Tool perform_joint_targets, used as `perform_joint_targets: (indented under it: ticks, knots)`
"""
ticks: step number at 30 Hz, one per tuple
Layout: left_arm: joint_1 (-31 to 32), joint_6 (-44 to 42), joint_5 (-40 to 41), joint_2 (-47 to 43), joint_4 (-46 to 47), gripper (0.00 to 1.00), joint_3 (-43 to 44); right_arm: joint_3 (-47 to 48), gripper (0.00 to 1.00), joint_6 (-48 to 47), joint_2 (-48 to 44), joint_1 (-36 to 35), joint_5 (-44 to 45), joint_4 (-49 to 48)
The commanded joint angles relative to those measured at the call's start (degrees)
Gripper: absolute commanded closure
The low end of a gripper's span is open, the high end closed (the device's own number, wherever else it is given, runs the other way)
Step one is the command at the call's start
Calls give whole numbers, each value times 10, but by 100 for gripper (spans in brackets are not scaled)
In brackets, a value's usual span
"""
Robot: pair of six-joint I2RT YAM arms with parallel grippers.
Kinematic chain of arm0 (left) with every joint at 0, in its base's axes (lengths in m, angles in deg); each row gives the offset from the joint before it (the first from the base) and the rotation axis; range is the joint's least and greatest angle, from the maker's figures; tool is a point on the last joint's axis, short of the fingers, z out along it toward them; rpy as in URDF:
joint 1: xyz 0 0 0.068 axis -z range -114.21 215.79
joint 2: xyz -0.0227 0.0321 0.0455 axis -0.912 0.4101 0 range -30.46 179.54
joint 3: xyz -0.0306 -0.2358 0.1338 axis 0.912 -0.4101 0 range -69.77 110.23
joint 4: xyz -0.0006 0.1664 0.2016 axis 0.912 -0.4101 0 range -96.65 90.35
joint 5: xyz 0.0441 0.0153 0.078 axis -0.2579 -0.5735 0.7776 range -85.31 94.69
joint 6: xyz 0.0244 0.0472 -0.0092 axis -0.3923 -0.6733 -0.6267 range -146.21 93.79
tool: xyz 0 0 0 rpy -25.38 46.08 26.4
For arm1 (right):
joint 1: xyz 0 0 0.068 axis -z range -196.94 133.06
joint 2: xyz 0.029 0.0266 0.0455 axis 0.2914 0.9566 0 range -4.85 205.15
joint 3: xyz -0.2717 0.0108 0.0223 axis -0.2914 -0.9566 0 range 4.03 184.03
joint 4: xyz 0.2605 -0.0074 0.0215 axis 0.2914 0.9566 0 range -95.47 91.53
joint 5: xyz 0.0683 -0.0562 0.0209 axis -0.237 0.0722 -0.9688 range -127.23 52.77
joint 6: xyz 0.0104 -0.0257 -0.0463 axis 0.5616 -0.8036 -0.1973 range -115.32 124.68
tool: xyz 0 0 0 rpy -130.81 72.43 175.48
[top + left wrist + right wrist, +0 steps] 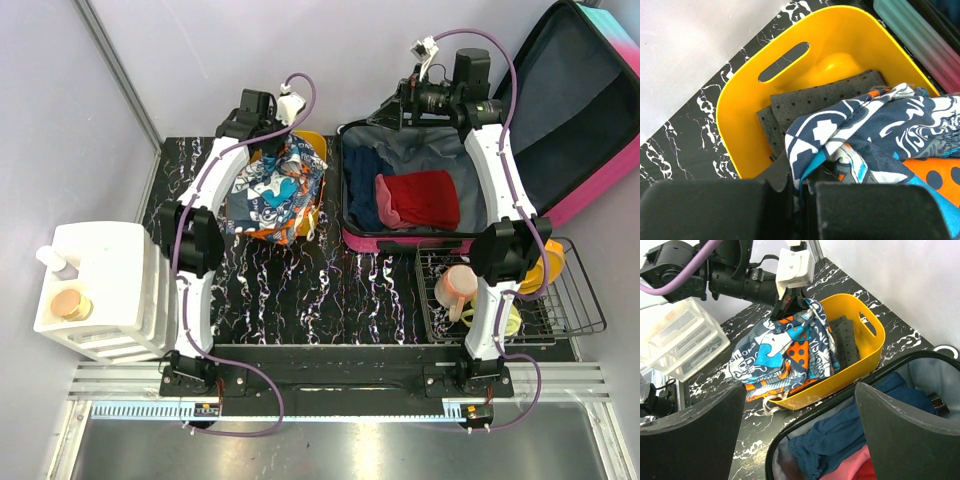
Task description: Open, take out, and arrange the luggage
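The patterned cloth still hangs over the yellow bin's near rim. Next, my left gripper moves down into the yellow bin below it and releases the cloth there.
The luggage (560,215) lies open at the back right, its lid (575,100) leaning up with dark lining showing. Inside are a red garment (420,198) and a blue garment (365,205); the blue one also shows in the right wrist view (840,440). My left gripper (802,192) is shut on a patterned blue, white and orange cloth (875,135), holding it over the yellow bin (790,35). A grey dotted cloth (810,102) lies in the bin. My right gripper (800,435) is open and empty above the luggage's back left corner.
A white plastic drawer unit (100,285) with small bottles stands at the left. A black wire basket (590,300) with a pink cup (458,285) and yellow items sits at the front right. Grey walls close the back and sides.
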Motion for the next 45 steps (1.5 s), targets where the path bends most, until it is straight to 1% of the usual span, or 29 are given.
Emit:
perform_joint_targets:
  ticks: [1,4,7,9,14,16,19,20,21,23,24,25,27,29,30,32,33,35,36,37,38,39,40,41,42,45]
  knots:
    - [-9,44,36,26,135,100,14,-6,0,-7,-19,6,9,-6]
    - [-11,58,52,52,154,100,30,-8,0,-7,-19,10,11,-6]
    - [-18,85,34,61,175,100,37,-8,0,-7,-18,12,11,-4]
    - [-18,86,21,60,176,100,43,-9,0,-8,-18,13,11,-2]
    - [-15,82,0,17,159,100,45,-12,0,-10,-19,17,14,2]
    - [-9,52,12,-9,159,100,28,-20,0,-10,-20,18,17,1]
    - [-3,16,38,-35,213,100,-22,-28,0,-8,-20,17,18,1]
    - [-1,9,46,-35,256,100,-36,-28,0,-4,-18,18,17,0]
    - [0,5,53,-32,275,100,-45,-27,0,-2,-16,17,15,-1]
    - [-1,10,45,8,291,100,-25,-24,0,-1,-12,18,13,-1]
    - [-1,16,35,49,286,100,12,-24,0,-2,-11,18,14,0]
    - [0,21,31,71,274,100,34,-24,0,-6,-11,18,13,1]
    - [-1,30,14,107,253,100,52,-24,0,-10,-11,19,16,5]
    - [0,25,10,112,246,100,29,-30,0,-15,-14,21,18,8]
    - [0,20,12,105,247,100,-9,-32,0,-15,-14,23,19,9]
    - [-1,33,29,93,249,100,-52,-42,0,-16,-18,24,20,8]
    - [-3,52,31,80,241,100,-87,-45,0,-16,-19,24,20,8]
    - [-5,57,23,65,215,100,-119,-49,0,-16,-22,24,20,4]
    - [1,42,43,38,227,100,-156,-51,0,-16,-22,24,20,4]
    - [2,50,50,23,236,100,-176,-53,0,-16,-22,24,20,2]
    - [-2,62,37,11,236,100,-201,-54,0,-15,-22,25,18,0]
    - [-5,86,32,-2,223,100,-202,-55,0,-13,-22,25,16,-2]
    - [-8,92,29,-6,202,100,-199,-56,0,-10,-22,24,14,-5]
    - [-9,95,27,-7,154,100,-193,-56,0,-9,-21,24,12,-6]
    - [-9,95,27,-16,136,100,-190,-55,0,-9,-20,24,13,-6]
    - [-14,118,6,-51,114,100,-211,-59,0,-9,-23,24,10,-7]
